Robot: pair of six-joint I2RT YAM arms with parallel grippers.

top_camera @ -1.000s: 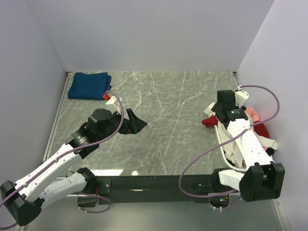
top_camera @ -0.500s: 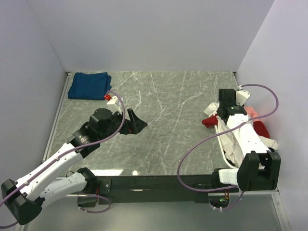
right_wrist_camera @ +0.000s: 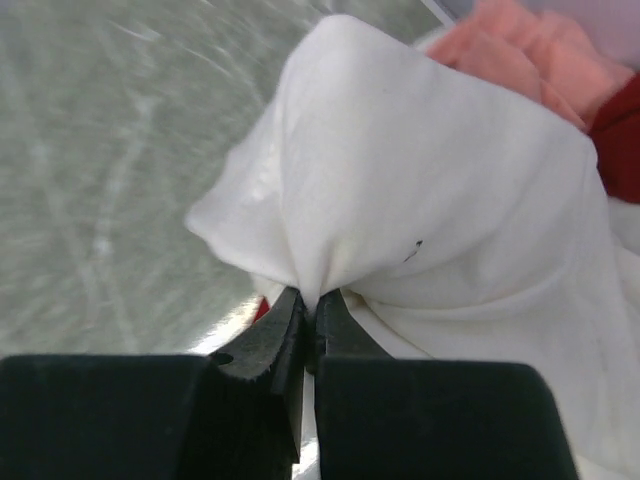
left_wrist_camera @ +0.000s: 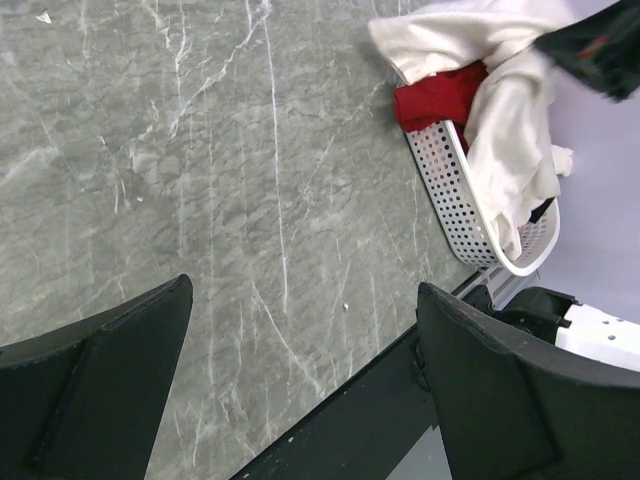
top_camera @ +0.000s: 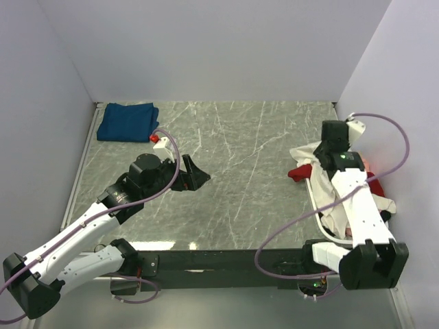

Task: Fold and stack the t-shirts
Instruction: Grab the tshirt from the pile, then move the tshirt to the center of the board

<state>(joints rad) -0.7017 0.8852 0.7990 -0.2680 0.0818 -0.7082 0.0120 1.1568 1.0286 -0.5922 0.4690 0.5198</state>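
My right gripper rises high next, since the cream-white t-shirt still trails into the basket. Then it swings and brings the t-shirt down toward the marble (top_camera: 265, 179) (right_wrist_camera: 112, 205) beside the basket.
My right gripper (right_wrist_camera: 312, 298) is shut on a pinched fold of the cream-white t-shirt (right_wrist_camera: 430, 180), which bunches up just past the fingertips. In the top view that gripper (top_camera: 324, 155) hangs over the far end of the white basket (top_camera: 317, 205), with the cream-white t-shirt (top_camera: 304, 151) spilling over the rim. A red t-shirt (top_camera: 298, 173) and a pink one (right_wrist_camera: 520, 50) lie in the basket beside it. A dark blue t-shirt (top_camera: 127, 122) lies folded in the far left corner. My left gripper (top_camera: 188, 175) is open above bare table, holding nothing (left_wrist_camera: 303, 285).
The basket (left_wrist_camera: 452, 205) stands along the right wall with more white cloth hanging over its side. The grey marble table (top_camera: 240, 178) runs between both arms. A black bar (top_camera: 226, 260) lines the near edge, and walls close in the other three sides.
The right gripper has closed on the cream-white t-shirt and shifted toward the back right, pulling the cloth up. The left arm has barely moved.
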